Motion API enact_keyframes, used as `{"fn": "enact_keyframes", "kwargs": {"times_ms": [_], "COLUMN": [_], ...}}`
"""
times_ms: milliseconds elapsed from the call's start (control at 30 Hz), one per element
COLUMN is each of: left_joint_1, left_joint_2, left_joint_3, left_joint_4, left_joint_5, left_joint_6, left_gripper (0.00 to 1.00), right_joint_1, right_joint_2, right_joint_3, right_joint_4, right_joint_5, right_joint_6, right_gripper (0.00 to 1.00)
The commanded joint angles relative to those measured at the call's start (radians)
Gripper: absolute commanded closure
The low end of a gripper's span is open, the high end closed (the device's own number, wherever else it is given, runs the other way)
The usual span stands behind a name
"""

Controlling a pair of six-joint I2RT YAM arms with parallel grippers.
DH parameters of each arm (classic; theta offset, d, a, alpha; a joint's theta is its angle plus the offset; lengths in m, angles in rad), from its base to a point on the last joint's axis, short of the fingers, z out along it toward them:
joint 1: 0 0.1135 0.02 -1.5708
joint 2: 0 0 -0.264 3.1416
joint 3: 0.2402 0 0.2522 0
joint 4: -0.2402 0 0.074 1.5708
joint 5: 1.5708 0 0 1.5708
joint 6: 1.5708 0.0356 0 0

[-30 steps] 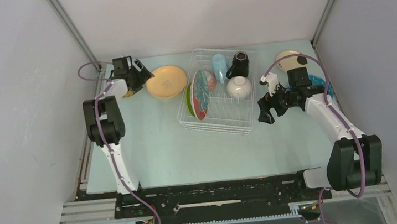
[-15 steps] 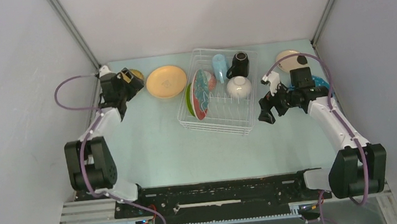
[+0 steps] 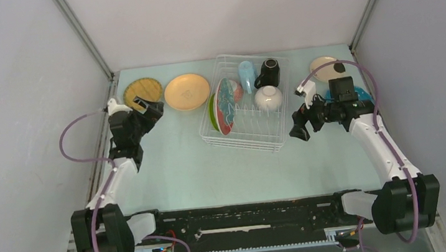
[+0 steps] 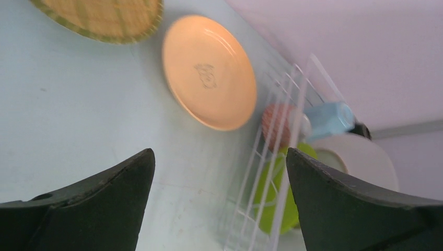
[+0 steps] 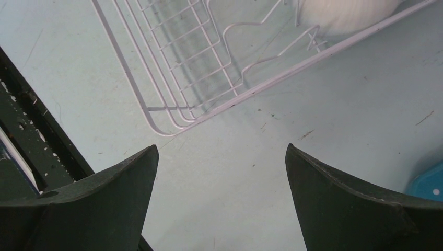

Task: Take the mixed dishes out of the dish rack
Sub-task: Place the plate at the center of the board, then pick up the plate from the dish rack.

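Next, my left gripper will go to the right in the top view, past the orange plate, onto the red floral plate's upper rim (image 3: 217, 105) (image 4: 387, 159), since that plate stands upright.
The white wire dish rack (image 3: 243, 137) holds a lime green plate (image 3: 212, 113), a red floral plate (image 3: 225, 103), a light-blue cup (image 3: 247, 75), a black mug (image 3: 268, 71) and a white bowl (image 3: 268, 98). A yellow woven plate (image 3: 142, 89) and an orange plate (image 3: 186, 91) lie on the table left of the rack; both show in the left wrist view (image 4: 102, 18) (image 4: 209, 70). My left gripper (image 3: 149, 110) is open and empty, near the yellow plate. My right gripper (image 3: 299, 127) is open and empty, beside the rack's right front corner (image 5: 162, 123).
A cream plate (image 3: 323, 65) and a blue dotted plate (image 3: 361, 94) lie at the back right, partly hidden by my right arm. The black frame rail (image 3: 248, 214) runs along the near table edge. Grey walls close in both sides.
My left arm has drawn back toward the near left, away from the yellow woven plate, which now lies uncovered on the table. My right gripper has risen slightly.
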State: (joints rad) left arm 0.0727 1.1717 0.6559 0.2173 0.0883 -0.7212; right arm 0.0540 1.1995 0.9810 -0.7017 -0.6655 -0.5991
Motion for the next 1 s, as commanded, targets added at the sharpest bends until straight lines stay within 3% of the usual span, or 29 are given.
{"fn": "enact_keyframes", "kwargs": {"times_ms": [0, 167, 433, 733, 967], "left_joint_1": [0.005, -0.051, -0.352, -0.590, -0.699], "left_joint_2": [-0.115, -0.210, -0.257, -0.073, 0.120], "left_joint_3": [-0.031, 0.015, 0.119, 0.283, 0.497], "left_joint_4": [0.074, -0.046, -0.243, -0.245, -0.400], "left_joint_5": [0.216, 0.296, 0.103, -0.154, -0.402], "left_joint_6": [-0.022, 0.064, 0.314, 0.440, 0.487], "left_gripper": [0.00, 0.00, 0.00, 0.00, 0.07], "right_joint_1": [0.009, 0.010, -0.007, -0.029, 0.031], "right_joint_2": [-0.057, -0.065, -0.010, -0.008, 0.014], "right_joint_3": [0.039, 0.039, 0.039, 0.039, 0.039], "right_joint_4": [-0.015, -0.019, -0.028, -0.034, -0.034], "right_joint_5": [-0.039, -0.030, -0.019, -0.010, 0.017], "right_joint_6": [0.007, 0.000, -0.003, -0.011, -0.018], "right_gripper": [0.00, 0.00, 0.00, 0.00, 0.00]}}
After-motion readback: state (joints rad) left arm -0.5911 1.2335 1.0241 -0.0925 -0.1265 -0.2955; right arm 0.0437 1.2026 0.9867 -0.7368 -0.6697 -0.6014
